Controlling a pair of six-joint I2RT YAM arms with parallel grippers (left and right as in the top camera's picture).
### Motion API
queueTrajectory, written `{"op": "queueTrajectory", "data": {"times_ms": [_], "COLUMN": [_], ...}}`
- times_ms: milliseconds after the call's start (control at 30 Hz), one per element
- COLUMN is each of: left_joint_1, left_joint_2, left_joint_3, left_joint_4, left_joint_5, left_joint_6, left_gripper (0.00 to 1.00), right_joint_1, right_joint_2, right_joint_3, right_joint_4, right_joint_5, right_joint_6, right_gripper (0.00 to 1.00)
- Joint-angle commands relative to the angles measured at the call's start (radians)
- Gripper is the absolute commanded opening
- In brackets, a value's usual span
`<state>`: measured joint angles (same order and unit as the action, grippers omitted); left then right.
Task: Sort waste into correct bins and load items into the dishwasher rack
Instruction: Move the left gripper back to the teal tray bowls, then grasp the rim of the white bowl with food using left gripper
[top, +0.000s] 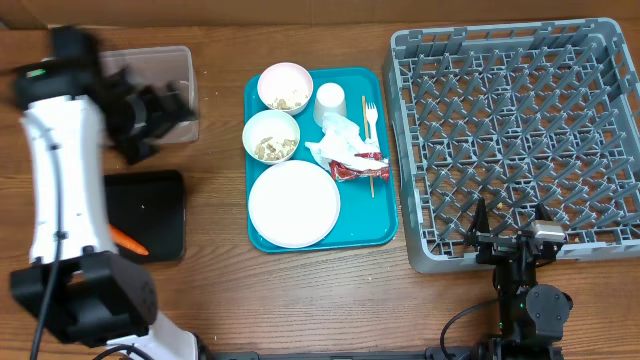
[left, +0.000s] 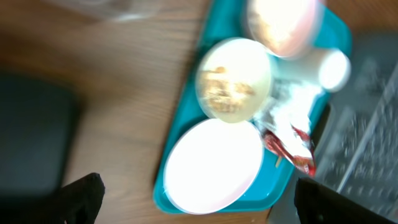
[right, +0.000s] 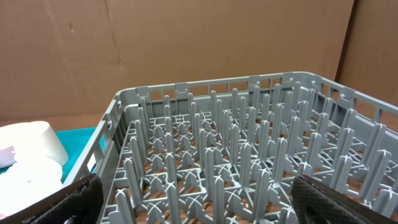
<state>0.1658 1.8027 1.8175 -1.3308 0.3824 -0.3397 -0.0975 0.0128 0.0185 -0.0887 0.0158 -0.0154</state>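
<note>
The left gripper swings from the tub over the small white bowl next, then lowers to the bowl's rim facing the napkin (left: 267, 97), since scraps remain inside.
On the teal tray (top: 385, 230) lie a round white plate (top: 293, 203), two bowls with rice-like scraps (top: 285, 87) (top: 271, 135), a white cup (top: 329, 103), a fork (top: 370, 118), a thin stick (top: 372, 182), a crumpled napkin (top: 340, 138) and a red wrapper (top: 352, 170). An orange carrot (top: 128, 241) lies on the black tray (top: 150, 205). The clear tub (top: 170, 62) is at the far left. My left gripper (top: 150, 110) is open and empty by the tub, and its blurred wrist view shows the plate (left: 214, 165) and wrapper (left: 292, 149). My right gripper (top: 510, 228) is open at the front edge of the grey rack (top: 520, 130).
The right wrist view looks over the rack's pegs (right: 236, 162), with the cup (right: 34, 143) and teal tray (right: 71, 140) at its left. A cardboard wall stands behind the table. My left arm's white link covers part of the black tray.
</note>
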Motion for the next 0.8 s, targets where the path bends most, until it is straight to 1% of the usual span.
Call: {"op": "queueTrajectory", "data": {"times_ms": [0, 133, 200, 333, 400, 600, 667, 767], "left_joint_1": [-0.168, -0.330, -0.389, -0.471, -0.495, -0.515, -0.515, -0.515], "left_joint_2": [0.029, 0.099, 0.140, 0.233, 0.282, 0.405, 0.429, 0.440], "left_joint_3": [0.017, 0.017, 0.017, 0.017, 0.017, 0.017, 0.017, 0.017], "left_joint_4": [0.085, 0.207, 0.243, 0.291, 0.303, 0.323, 0.324, 0.327], "left_joint_5": [-0.041, -0.287, -0.355, -0.376, -0.397, -0.401, -0.401, -0.425], "left_joint_6": [0.136, 0.142, 0.142, 0.157, 0.158, 0.158, 0.158, 0.162], "left_gripper": [1.00, 1.00, 1.00, 1.00, 0.95, 0.86, 0.85, 0.80], "right_joint_1": [-0.002, -0.002, -0.002, -0.002, -0.002, -0.002, -0.002, -0.002], "right_joint_2": [-0.010, -0.010, -0.010, -0.010, -0.010, -0.010, -0.010, -0.010], "right_joint_3": [-0.010, -0.010, -0.010, -0.010, -0.010, -0.010, -0.010, -0.010], "right_joint_4": [0.008, 0.008, 0.008, 0.008, 0.008, 0.008, 0.008, 0.008], "right_joint_5": [0.009, 0.009, 0.009, 0.009, 0.009, 0.009, 0.009, 0.009], "right_joint_6": [-0.004, -0.004, -0.004, -0.004, -0.004, -0.004, -0.004, -0.004], "right_gripper": [1.00, 1.00, 1.00, 1.00, 1.00, 1.00, 1.00, 1.00]}}
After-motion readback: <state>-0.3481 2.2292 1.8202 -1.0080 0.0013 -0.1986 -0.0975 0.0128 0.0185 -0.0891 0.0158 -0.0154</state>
